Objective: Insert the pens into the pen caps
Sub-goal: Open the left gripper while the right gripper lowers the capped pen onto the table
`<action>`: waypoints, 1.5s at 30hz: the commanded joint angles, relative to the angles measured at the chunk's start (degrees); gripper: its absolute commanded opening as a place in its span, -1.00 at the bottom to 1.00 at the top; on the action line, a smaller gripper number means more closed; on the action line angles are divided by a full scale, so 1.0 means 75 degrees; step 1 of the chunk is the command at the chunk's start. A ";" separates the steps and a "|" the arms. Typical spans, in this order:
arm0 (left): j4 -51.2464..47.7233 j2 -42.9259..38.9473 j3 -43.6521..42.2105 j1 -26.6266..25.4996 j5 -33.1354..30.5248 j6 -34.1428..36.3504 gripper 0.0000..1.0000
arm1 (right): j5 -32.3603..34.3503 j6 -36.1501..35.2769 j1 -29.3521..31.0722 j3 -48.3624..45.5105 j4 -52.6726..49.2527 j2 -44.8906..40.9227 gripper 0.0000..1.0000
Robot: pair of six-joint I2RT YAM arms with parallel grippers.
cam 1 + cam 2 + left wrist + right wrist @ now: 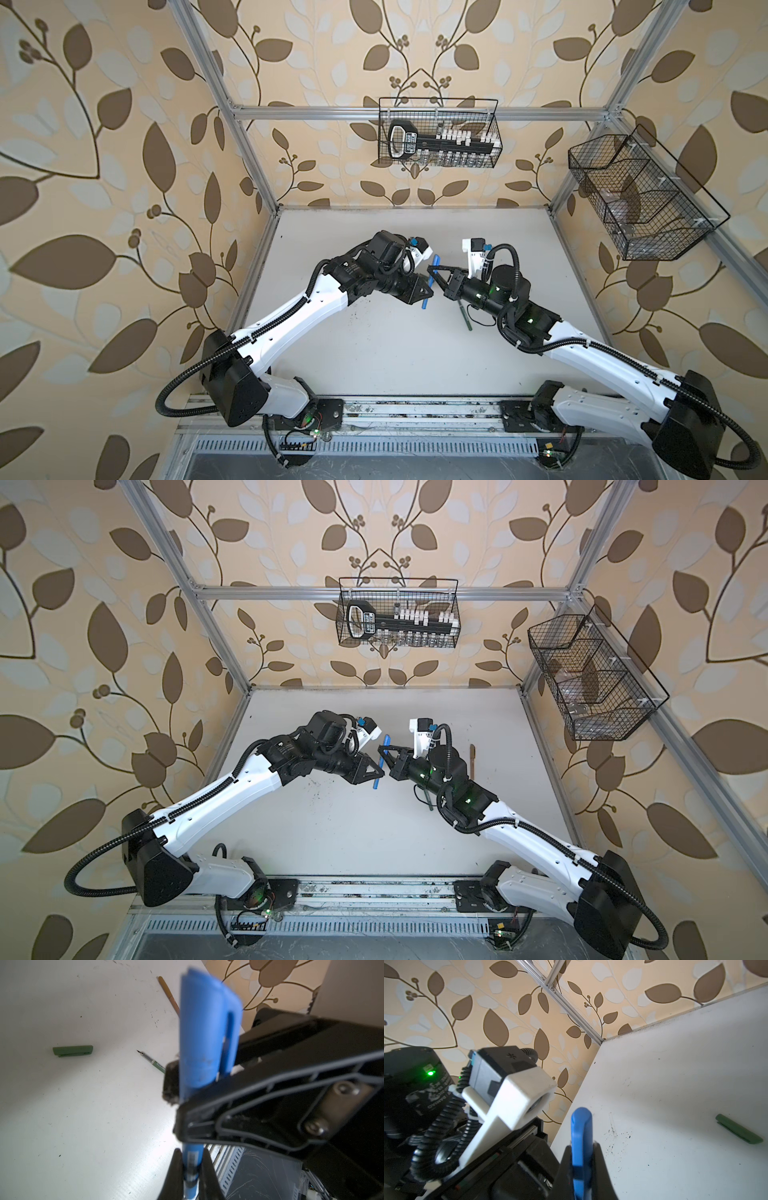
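Observation:
The tabletop beside the orange-brown pen (473, 760), away from my left gripper, is bare, so my right gripper needs to turn downward and lower there to release the blue pen.
The blue pen (425, 303) hangs above the table's middle with my left gripper (428, 294) shut on its barrel (192, 1156). My right gripper (432, 272) is shut on the blue cap (435, 262), which stands in line with the pen's upper end. A right finger (239, 1109) hides where cap (205, 1032) and pen meet. In the right wrist view the cap (581, 1126) sits between the fingers of that gripper (582, 1147). A green pen (464, 316) lies under the right arm, a green cap (72, 1051) lies alone, and an orange-brown pen (473, 760) lies further right.
A wire basket (440, 133) with a black tool hangs on the back wall. Another wire basket (640, 199) hangs on the right wall. Aluminium frame posts stand at the table's back corners. A metal rail (415, 411) carries both arm bases at the front edge.

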 commanded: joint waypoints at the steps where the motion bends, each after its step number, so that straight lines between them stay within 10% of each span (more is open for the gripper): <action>1: 0.4486 -0.0156 0.1249 0.0809 -0.1690 0.0126 -1.00 | -0.3229 -0.0327 0.0189 -0.0070 -0.3020 -0.0058 -1.00; 8: 0.4013 -0.1003 -0.0178 0.0812 -0.2145 -0.0070 0.13 | -0.3432 -0.1353 -0.1334 0.1174 -0.3870 0.0235 -1.00; 15: 0.2429 -0.2277 -0.1066 0.0806 -0.3063 -0.0261 0.61 | -0.3126 -0.2466 -0.2400 0.1968 -0.5309 0.0746 -1.00; 16: 0.2275 -0.2438 -0.1216 0.0807 -0.3190 -0.0354 0.94 | -0.2817 -0.2691 -0.2511 0.2080 -0.5691 0.0860 -1.00; 23: 0.1567 -0.3012 -0.2544 0.0810 -0.3422 -0.1104 0.98 | 0.0008 -0.3914 -0.3220 0.2802 -0.7339 0.2580 -1.00; 45: 0.0626 -0.4103 -0.3936 0.0811 -0.3974 -0.2313 0.98 | 0.0301 -0.5256 -0.5263 0.5249 -0.7315 0.7200 -0.76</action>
